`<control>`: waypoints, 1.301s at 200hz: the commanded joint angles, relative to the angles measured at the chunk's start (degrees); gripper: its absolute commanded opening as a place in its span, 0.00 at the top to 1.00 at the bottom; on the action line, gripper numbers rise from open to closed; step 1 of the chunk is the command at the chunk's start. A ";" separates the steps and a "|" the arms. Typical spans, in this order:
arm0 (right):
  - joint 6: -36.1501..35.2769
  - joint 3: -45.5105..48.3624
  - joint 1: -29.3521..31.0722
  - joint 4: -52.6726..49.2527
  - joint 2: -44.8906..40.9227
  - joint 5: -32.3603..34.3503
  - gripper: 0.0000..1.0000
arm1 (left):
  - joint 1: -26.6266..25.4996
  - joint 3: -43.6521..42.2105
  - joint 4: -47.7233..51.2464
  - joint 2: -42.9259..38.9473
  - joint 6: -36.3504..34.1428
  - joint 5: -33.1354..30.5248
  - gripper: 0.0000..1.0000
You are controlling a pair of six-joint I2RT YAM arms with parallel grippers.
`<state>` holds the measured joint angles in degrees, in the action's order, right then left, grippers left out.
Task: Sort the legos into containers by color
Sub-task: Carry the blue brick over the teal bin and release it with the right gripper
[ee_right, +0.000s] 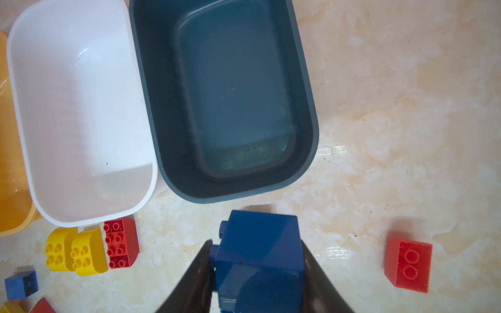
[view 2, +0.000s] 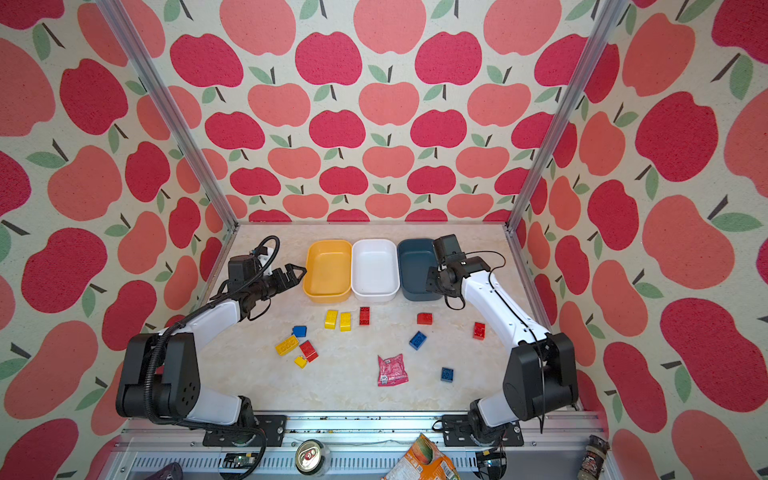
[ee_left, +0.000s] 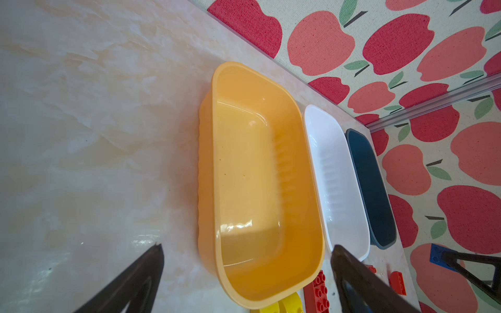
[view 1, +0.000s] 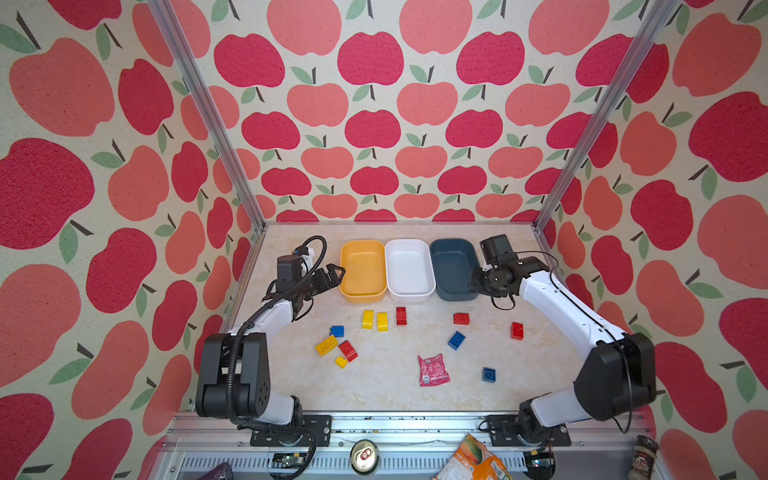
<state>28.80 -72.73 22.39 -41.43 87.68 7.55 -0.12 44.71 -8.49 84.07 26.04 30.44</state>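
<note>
The dark bin's bottom is outward and lower, so my right gripper will next move out over the dark bin's near rim and down to release the blue lego (ee_right: 257, 257).
Three empty containers stand in a row at the back: yellow-orange (view 1: 363, 270), white (view 1: 409, 270) and dark blue-grey (view 1: 453, 266). My right gripper (ee_right: 256, 244) is shut on a blue lego (ee_right: 257, 257), held just in front of the dark bin's near rim (ee_right: 235, 199); in a top view it (view 1: 478, 283) hangs at that bin's right front corner. My left gripper (view 1: 334, 274) stands open and empty beside the yellow bin's left wall (ee_left: 206, 176). Loose legos lie in front: two yellow (view 1: 368, 319), red (view 1: 401, 316), red (view 1: 461, 318), red (view 1: 517, 331), blue (view 1: 456, 340), blue (view 1: 488, 374), and a mixed cluster (view 1: 337, 347).
A crinkled pink snack packet (view 1: 433, 370) lies among the bricks at front centre. A drinks can (view 1: 364, 456) and an orange packet (view 1: 471, 459) sit on the front rail. Apple-patterned walls and metal posts (view 1: 540, 226) close in the table.
</note>
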 commanded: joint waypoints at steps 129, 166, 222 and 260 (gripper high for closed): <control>-8.27 -18.24 0.15 1.12 26.92 -3.24 0.57 | 0.55 -2.94 0.49 -4.54 -0.01 -1.03 0.01; -8.49 -18.16 0.08 0.50 26.11 -3.16 0.43 | 0.56 -2.85 0.17 -4.14 0.20 -0.99 0.01; -8.41 -17.96 0.07 -0.15 23.76 -3.33 0.41 | 0.47 -2.79 -0.30 -3.78 0.50 -0.90 0.00; -8.32 -17.59 -0.03 -1.02 21.00 -2.91 0.40 | 0.46 -2.79 -0.21 -3.72 0.59 -1.08 0.00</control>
<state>20.97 -89.32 22.39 -40.32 112.81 4.84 0.03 42.30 -8.43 80.86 26.15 30.22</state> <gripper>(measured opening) 0.594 0.998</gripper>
